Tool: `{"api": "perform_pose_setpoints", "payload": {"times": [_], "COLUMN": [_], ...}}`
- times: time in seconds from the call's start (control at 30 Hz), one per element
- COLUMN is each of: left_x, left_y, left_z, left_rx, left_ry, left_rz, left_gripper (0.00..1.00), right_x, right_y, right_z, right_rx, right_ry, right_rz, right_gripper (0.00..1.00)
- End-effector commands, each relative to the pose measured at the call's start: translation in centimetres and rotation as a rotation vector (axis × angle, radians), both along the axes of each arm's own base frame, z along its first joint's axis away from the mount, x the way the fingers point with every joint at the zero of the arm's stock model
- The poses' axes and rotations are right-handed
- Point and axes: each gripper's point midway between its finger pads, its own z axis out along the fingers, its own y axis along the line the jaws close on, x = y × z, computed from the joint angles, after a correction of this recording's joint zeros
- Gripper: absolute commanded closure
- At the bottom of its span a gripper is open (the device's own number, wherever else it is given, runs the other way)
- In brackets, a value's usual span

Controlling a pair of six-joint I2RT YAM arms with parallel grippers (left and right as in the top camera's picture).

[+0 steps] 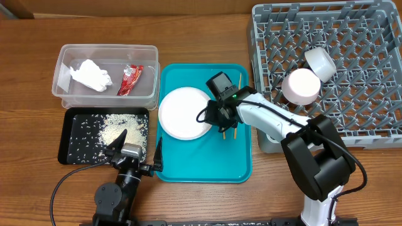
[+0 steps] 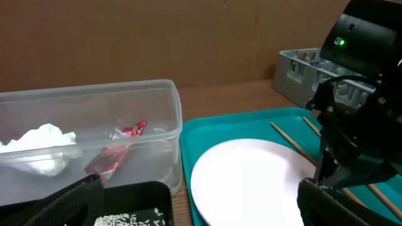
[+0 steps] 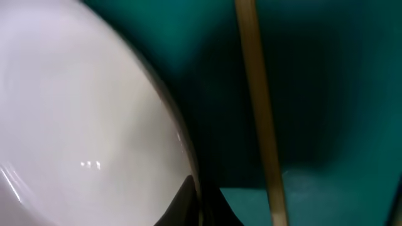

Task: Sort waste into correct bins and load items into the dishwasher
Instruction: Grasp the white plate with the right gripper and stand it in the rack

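The plate should rise in my right gripper and tilt into the rack's empty far tray-side corner, outward and to its right in the overhead view.
The round white plate lies on the teal tray. My right gripper is at the plate's right edge; in the right wrist view its fingers are pinched on the plate's rim. Two wooden chopsticks lie just to the right of it; one also shows in the right wrist view. My left gripper is open and empty, raised between the black tray and the teal tray. Rice lies in the black tray. The clear tub holds the tissue and the red wrapper.
The grey dish rack stands at the right. A pale bowl and a smaller white vessel lie on their sides in it. The right arm reaches over the teal tray's right side.
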Motion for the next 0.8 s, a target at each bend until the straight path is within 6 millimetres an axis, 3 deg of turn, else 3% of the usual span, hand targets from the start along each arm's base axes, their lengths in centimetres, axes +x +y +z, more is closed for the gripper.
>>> {"api": "perform_pose_setpoints", "payload": {"times": [0.0,0.13,0.2,0.4,0.47,0.57,0.77], "left_x": [-0.1,-0.1,-0.1,-0.1,-0.1,-0.1,-0.1], "left_y": [-0.1,-0.1,-0.1,-0.1,-0.1,-0.1,-0.1], "left_z": [0.0,0.0,0.0,0.0,0.0,0.0,0.0], "left_rx": [0.014,0.014,0.014,0.014,0.014,0.014,0.014], "left_ry": [-0.007,-0.007,-0.007,-0.007,-0.007,-0.007,-0.007], "left_rz": [-0.008,-0.008,-0.008,-0.008,-0.008,-0.008,-0.008], "left_gripper": [0.00,0.00,0.00,0.00,0.00,0.00,0.00], "right_x": [1.1,2.8,3.8,5.3,5.4,6.3,9.5], "right_y": [-0.4,-3.4,-6.0,-17.6,-20.7,-23.6,-28.5], "right_z": [3.8,10.1,14.3,26.2,28.8,30.3,29.1], "right_rx": [0.021,-0.043,-0.121,-0.568,-0.723,-0.868,-0.990], "right_ry": [-0.090,-0.288,-0.437,-0.848,-0.914,-0.936,-0.895], "right_rz": [-0.013,-0.040,-0.062,-0.315,-0.383,-0.407,-0.456], "right_gripper": [0.96,0.96,0.96,0.96,0.96,0.96,0.96]}}
